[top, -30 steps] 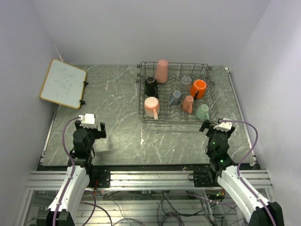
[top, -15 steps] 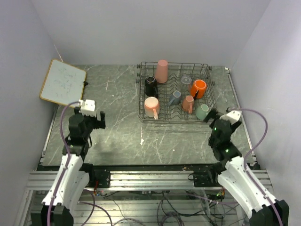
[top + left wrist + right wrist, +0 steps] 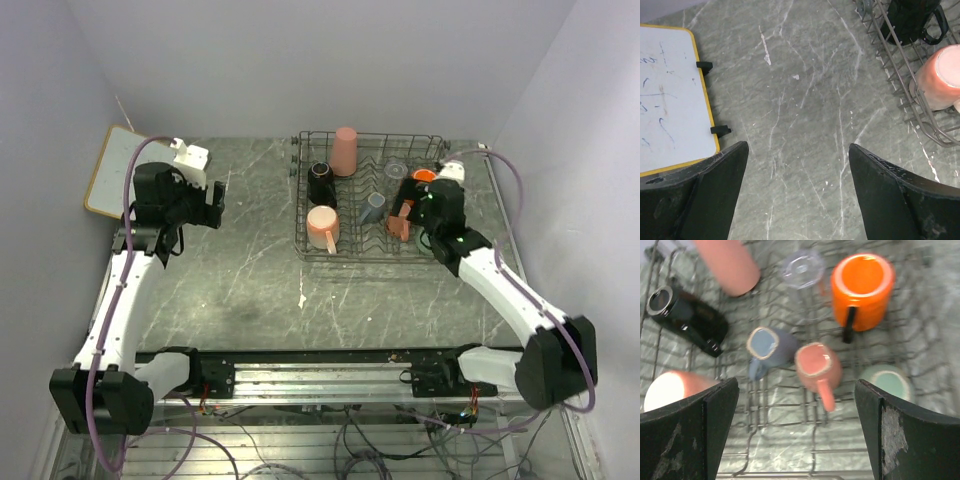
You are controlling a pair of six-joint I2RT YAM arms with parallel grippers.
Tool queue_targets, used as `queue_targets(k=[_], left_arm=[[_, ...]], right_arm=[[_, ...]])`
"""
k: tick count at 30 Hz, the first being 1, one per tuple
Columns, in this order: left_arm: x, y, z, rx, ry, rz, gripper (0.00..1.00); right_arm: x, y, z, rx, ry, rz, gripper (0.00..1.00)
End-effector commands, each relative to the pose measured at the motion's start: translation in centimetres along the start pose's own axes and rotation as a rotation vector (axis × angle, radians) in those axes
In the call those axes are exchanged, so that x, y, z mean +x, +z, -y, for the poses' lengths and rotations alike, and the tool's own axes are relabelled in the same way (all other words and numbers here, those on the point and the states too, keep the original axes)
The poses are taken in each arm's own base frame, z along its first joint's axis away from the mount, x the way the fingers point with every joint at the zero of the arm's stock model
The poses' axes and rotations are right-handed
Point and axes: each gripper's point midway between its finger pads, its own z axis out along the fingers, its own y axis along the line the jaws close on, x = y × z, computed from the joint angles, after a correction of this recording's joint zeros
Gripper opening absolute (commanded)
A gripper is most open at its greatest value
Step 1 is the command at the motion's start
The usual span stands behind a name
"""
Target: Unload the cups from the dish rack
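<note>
My right gripper should move across the rack (image 3: 300,200), past the grey-blue mug (image 3: 767,347), and down onto the large pale pink mug's handle, because that handle sticks out free toward me.
The dark wire dish rack (image 3: 300,200) stands at the far right of the table. In the right wrist view it holds a pink tumbler (image 3: 727,262), clear glass (image 3: 802,270), orange mug (image 3: 862,287), black mug (image 3: 690,320), grey-blue mug (image 3: 767,347), salmon mug (image 3: 817,367), mint green cup (image 3: 887,382) and pale pink mug (image 3: 672,390). My right gripper (image 3: 796,382) hangs open above the rack (image 3: 815,440), over the salmon mug, touching nothing. My left gripper (image 3: 798,145) is open and empty over bare table, left of the rack (image 3: 895,70).
A white board with a wood frame (image 3: 115,170) leans at the far left, close to my left gripper (image 3: 213,203); it also shows in the left wrist view (image 3: 670,100). Grey walls close in the table on three sides.
Both arms have risen from near the front edge and reached forward. The right gripper has moved over the rack. The left gripper has moved toward the white board. Both stayed open.
</note>
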Motion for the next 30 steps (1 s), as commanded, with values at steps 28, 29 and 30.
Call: queue_targets(k=[28,29,30], left_arm=[[2.9,-0.4,1.7,0.18,0.155,-0.18,0.88],[2.8,-0.5,1.9,0.188,0.155,-0.177,0.88],[2.8,-0.5,2.0,0.193,0.154,-0.177,0.88]], right_arm=[[17.4,2.5,-17.2,-0.337,-0.441,-0.426,0.64],[17.6,2.6,-17.2,-0.334,-0.444,-0.432,0.63],[17.8,2.7,-17.1,-0.33,-0.448,-0.44,0.61]])
